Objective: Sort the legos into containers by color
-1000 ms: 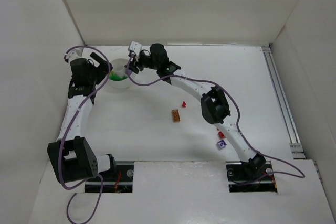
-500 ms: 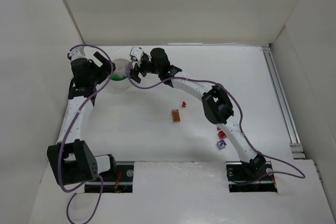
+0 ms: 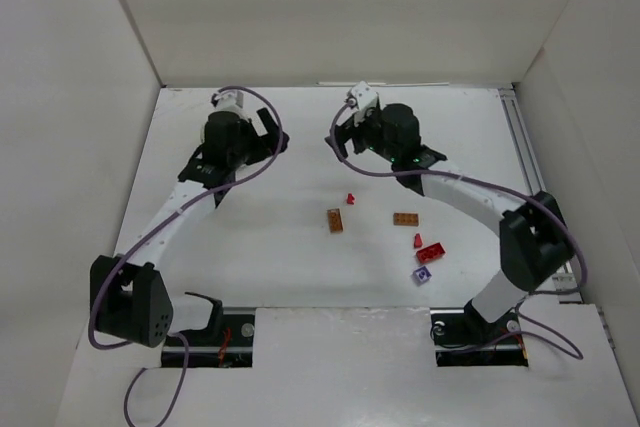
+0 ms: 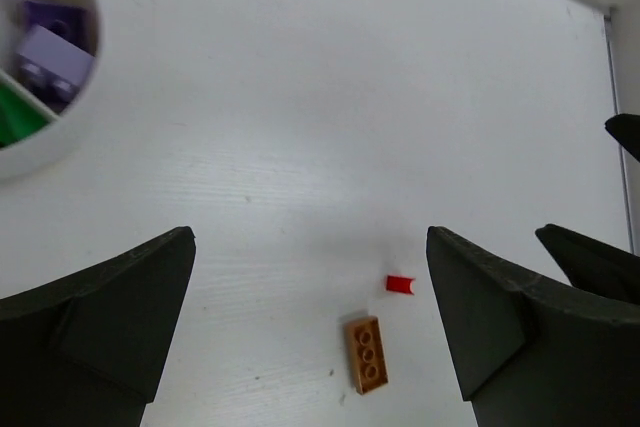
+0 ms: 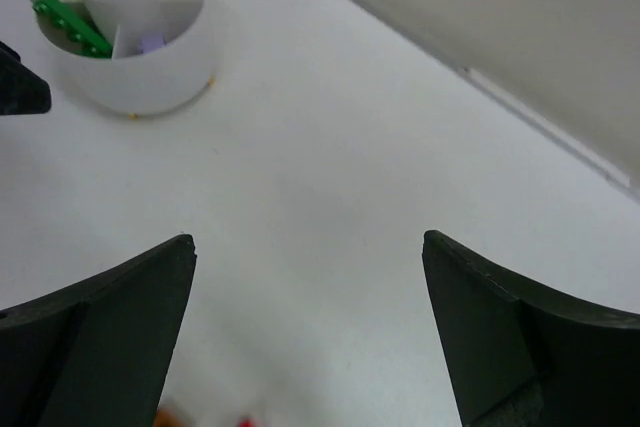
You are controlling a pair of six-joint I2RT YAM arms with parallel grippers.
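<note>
The purple lego [image 3: 422, 275] lies below my right gripper and to its right in the top view, so it should draw back and lower onto it next.
The white dish [image 5: 140, 82] shows in both wrist views; the left arm hides it in the top view. It holds a green lego [image 5: 68, 15] and pale purple legos [image 4: 52, 52]. On the table lie a small red lego [image 3: 350, 198], two orange-brown legos [image 3: 334, 220] [image 3: 405, 218], two more red ones [image 3: 418, 241] [image 3: 431, 253] and a purple one [image 3: 422, 275]. My left gripper [image 3: 272, 135] hangs open, right of the dish and above the red lego [image 4: 400, 284] and the orange-brown lego [image 4: 366, 354]. My right gripper [image 3: 338, 137] is open and empty over bare table.
White walls close the table on the left, back and right. A metal rail [image 3: 535, 197] runs along the right edge. The two grippers face each other at the back middle, a short gap apart. One finger of the left gripper [image 5: 20, 89] shows beside the dish.
My right gripper opened at the dish and swung away to the right. The left gripper moved right, and its arm now covers the dish. More legos at the right are uncovered.
</note>
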